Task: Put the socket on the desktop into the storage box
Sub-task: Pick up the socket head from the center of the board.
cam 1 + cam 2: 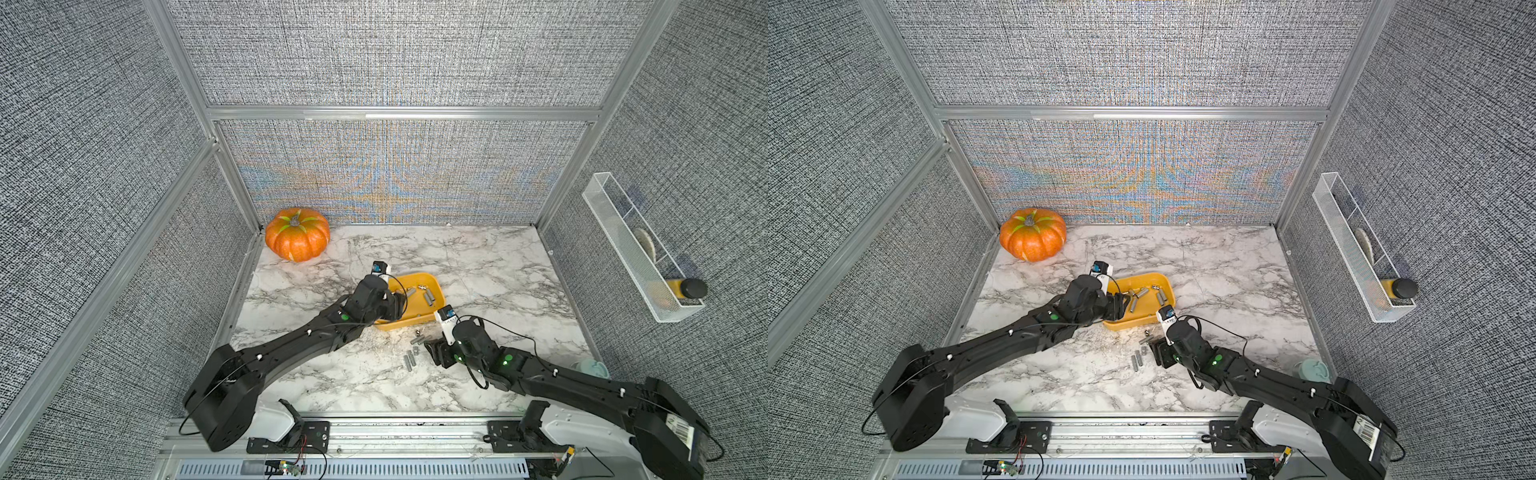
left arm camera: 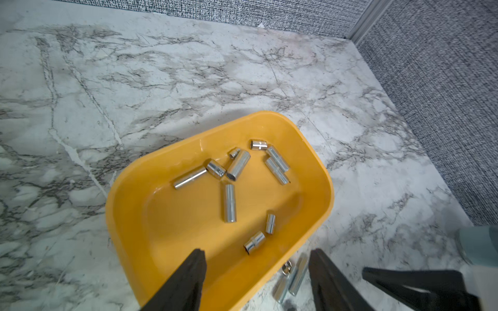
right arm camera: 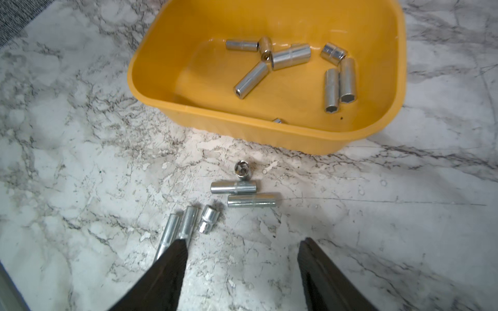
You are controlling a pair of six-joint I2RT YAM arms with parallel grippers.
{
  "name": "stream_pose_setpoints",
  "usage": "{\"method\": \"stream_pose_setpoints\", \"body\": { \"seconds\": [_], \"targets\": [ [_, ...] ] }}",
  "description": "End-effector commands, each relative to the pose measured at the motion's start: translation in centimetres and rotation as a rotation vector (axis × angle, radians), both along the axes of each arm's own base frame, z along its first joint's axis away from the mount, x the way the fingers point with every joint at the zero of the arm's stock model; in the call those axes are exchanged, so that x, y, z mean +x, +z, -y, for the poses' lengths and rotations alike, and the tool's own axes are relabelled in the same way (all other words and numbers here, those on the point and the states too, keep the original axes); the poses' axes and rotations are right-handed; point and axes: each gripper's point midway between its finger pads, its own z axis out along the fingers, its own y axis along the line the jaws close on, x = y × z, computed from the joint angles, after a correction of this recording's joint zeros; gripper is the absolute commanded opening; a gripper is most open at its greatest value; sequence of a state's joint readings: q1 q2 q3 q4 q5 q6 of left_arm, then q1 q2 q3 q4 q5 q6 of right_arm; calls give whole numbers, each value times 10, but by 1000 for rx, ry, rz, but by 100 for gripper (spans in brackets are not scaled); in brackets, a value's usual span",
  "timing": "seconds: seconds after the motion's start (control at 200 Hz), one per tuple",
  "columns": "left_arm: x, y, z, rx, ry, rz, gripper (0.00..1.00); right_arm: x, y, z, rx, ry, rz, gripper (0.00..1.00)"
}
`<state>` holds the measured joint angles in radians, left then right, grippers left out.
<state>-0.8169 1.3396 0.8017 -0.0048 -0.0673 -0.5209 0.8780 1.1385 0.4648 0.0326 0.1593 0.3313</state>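
The nearer crosswise long socket (image 3: 252, 200) has its length along the opening of my fingers, so my right gripper will move down toward the box and onto the socket, with my fingers at its ends.
The yellow storage box (image 1: 415, 275) (image 1: 1142, 275) stands mid-desktop (image 1: 490, 266) with several silver sockets (image 2: 230, 203) lying in it. Several more sockets (image 1: 417, 340) (image 3: 234, 187) lie loose on the marble just in front of the box. My left gripper (image 2: 258, 251) (image 1: 397, 305) hangs open over the box's near left corner, with nothing between its fingers. Over the bare marble hovers my right gripper (image 3: 242, 240) (image 1: 436, 353), also open and empty. One of its fingertips (image 3: 179, 245) is over the ends of two long sockets (image 3: 183, 226).
An orange pumpkin (image 1: 297, 235) sits in the far left corner. A white wire-mesh basket (image 1: 640, 249) hangs on the right wall. A pale teal object (image 1: 590, 368) lies at the desktop's right edge. Grey fabric walls close in three sides.
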Motion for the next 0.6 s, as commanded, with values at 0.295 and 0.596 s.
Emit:
{"method": "stream_pose_setpoints", "body": {
  "seconds": [0.295, 0.596],
  "targets": [
    [-57, -49, -7, 39, -189, 36, 77, 5, -28, -15, -21, 6, -59, 73],
    [-54, -49, -5, 11, -158, 64, 76, 13, -48, -11, -47, -28, -107, 71]
  ]
}}
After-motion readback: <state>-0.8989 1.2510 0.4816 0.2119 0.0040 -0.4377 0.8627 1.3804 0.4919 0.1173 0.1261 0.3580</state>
